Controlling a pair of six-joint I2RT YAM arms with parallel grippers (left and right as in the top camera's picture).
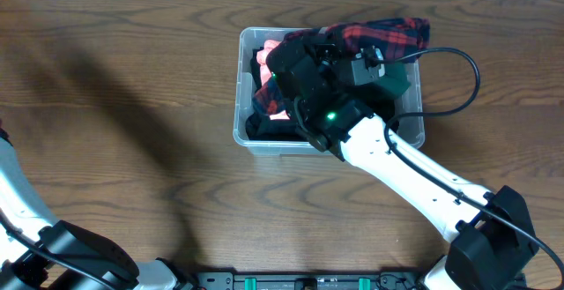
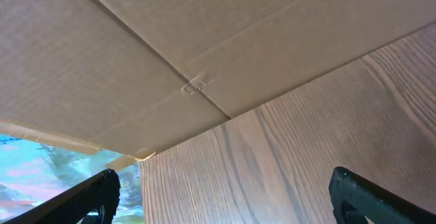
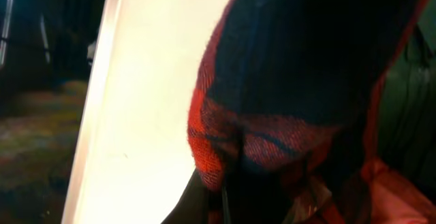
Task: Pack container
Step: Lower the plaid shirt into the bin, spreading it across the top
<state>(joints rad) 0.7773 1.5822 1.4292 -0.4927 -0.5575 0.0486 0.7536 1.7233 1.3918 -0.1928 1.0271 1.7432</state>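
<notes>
The right gripper lowers the cloth's bunched part into the clear container (image 1: 240,137) next and releases it there, because the plaid cloth spills over the container's far rim.
The clear container (image 1: 240,137) stands at the middle of the table, stuffed with clothes: a pink piece (image 1: 270,57), black fabric (image 1: 264,128) and a red-and-navy plaid cloth (image 1: 392,33) that spills over its far right rim. My right arm reaches over the tub and its wrist hides the jaws from above. In the right wrist view the plaid cloth (image 3: 272,115) bunches right at my right gripper (image 3: 225,197), which is shut on it. My left gripper (image 2: 225,197) is open over bare wood, far from the tub, with fingers (image 2: 102,191) wide apart and nothing between them.
A brown cardboard sheet (image 2: 136,47) lies beyond the left gripper, with a blue patterned surface (image 2: 41,163) past its edge. A black cable (image 1: 463,65) loops to the right of the tub. The wooden table (image 1: 132,105) stretches to the left.
</notes>
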